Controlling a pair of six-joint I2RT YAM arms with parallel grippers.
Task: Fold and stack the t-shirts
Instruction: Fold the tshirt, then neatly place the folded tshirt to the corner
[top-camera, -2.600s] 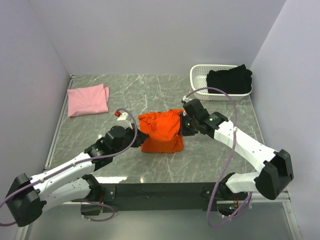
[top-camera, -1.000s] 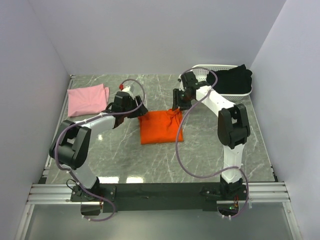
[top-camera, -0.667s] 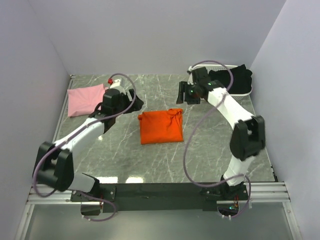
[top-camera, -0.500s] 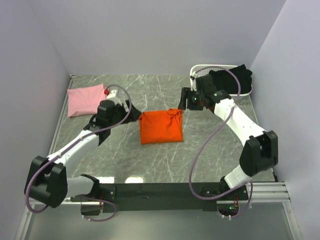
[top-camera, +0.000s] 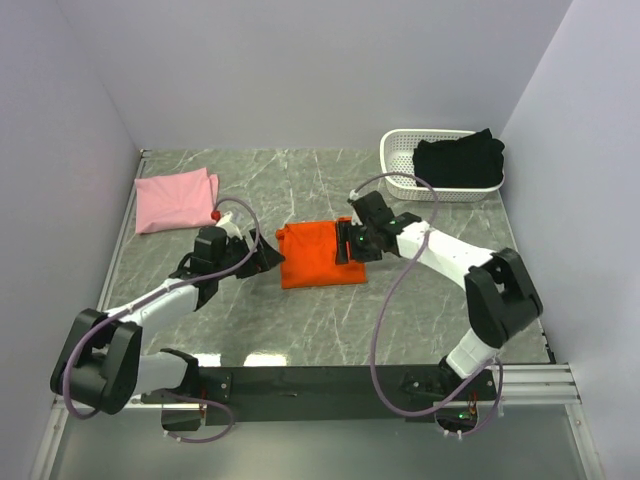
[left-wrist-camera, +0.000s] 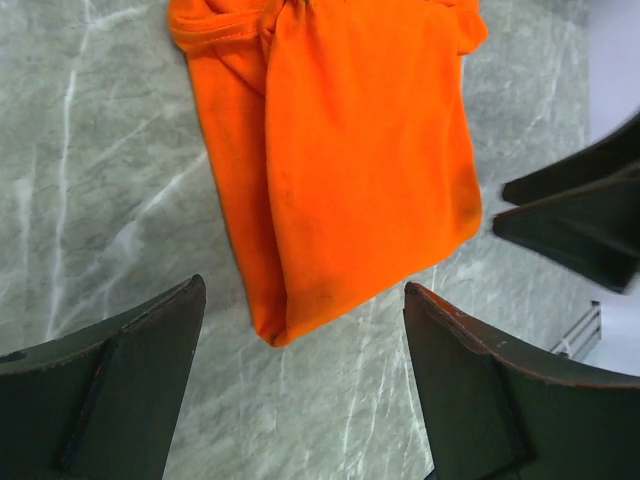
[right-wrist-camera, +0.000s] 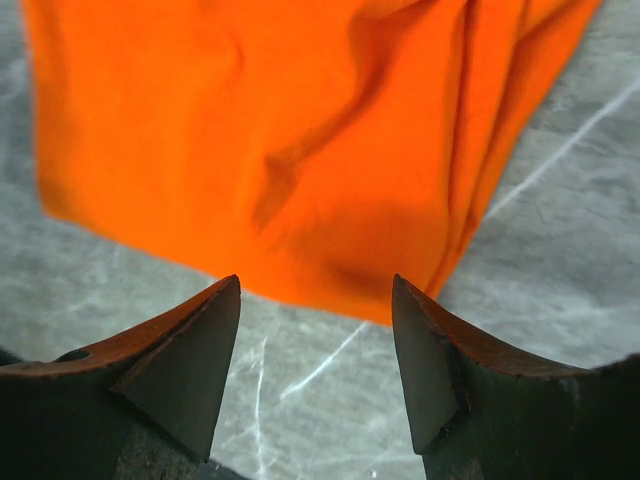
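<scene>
The orange t-shirt's folded side edge (top-camera: 285, 263) (left-wrist-camera: 272, 255) lies below and beyond my left gripper's fingers, so my still empty gripper should lower onto it, to the right in the top view.
A bright orange t-shirt (top-camera: 320, 257) lies folded in a flat rectangle mid-table. My left gripper (top-camera: 266, 256) stands open just off its left edge, with the shirt's corner (left-wrist-camera: 350, 150) ahead of the fingers (left-wrist-camera: 120, 380) and nothing between them. At the shirt's right edge my right gripper (top-camera: 344, 245) is open too; its fingertips (right-wrist-camera: 200, 340) hover over the cloth (right-wrist-camera: 280, 140). A pale pink t-shirt (top-camera: 177, 199) lies folded at the far left. A black t-shirt (top-camera: 458, 161) sits heaped in the basket.
The white slotted basket (top-camera: 398, 162) stands at the far right corner. Grey walls close the marble table (top-camera: 300, 320) on three sides. The right gripper's dark fingers (left-wrist-camera: 580, 210) show at the right of the left wrist view.
Both arms have drawn back from the shirt's far edge and come down to its left and right sides. Both grippers have opened wider. The orange shirt now lies flat and let go.
</scene>
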